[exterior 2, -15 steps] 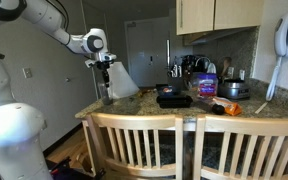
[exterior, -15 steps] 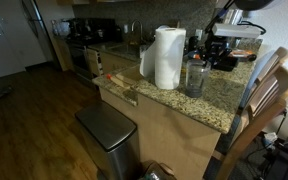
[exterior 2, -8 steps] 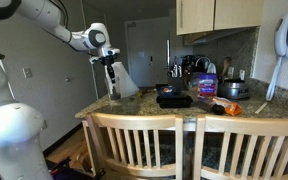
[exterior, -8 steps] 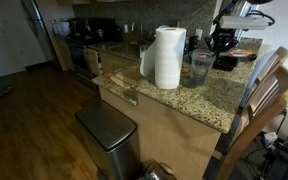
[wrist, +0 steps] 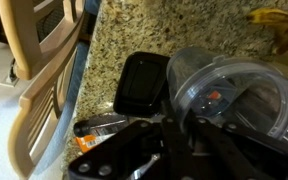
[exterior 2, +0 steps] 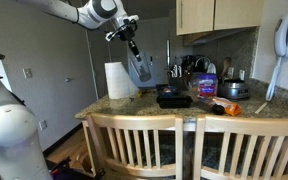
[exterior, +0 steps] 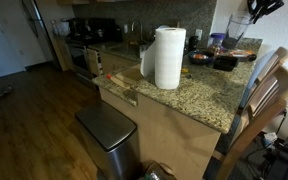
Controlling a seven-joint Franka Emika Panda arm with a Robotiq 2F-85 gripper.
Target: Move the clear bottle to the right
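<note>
The open counter (exterior 2: 145, 102) (wrist: 167, 40) beside the black tray is below and outward of my gripper, so my gripper needs to carry the tilted clear container outward, lower and straighten it, then release it.
The clear wide-mouthed container (exterior 2: 141, 69) hangs tilted in the air, well above the granite counter (exterior 2: 134, 105), held in my gripper (exterior 2: 134, 52). In an exterior view the container (exterior: 238, 30) sits high at the right with the gripper (exterior: 256, 12) above it. In the wrist view the gripper (wrist: 179, 125) is shut on the container (wrist: 234, 95), whose see-through body fills the lower right. The counter lies far below it.
A tall white paper-towel roll (exterior 2: 117, 80) (exterior: 169, 57) stands on the counter. A black tray (exterior 2: 174, 98) (wrist: 142, 82), a blue-topped container (exterior 2: 206, 84) and a pot (exterior 2: 234, 90) sit further along. Wooden chairs (exterior 2: 144, 145) line the counter edge. A steel bin (exterior: 109, 128) stands on the floor.
The gripper has lifted the container off the counter beside the paper-towel roll and carried it up and away from the roll, over the black tray. The container now tilts.
</note>
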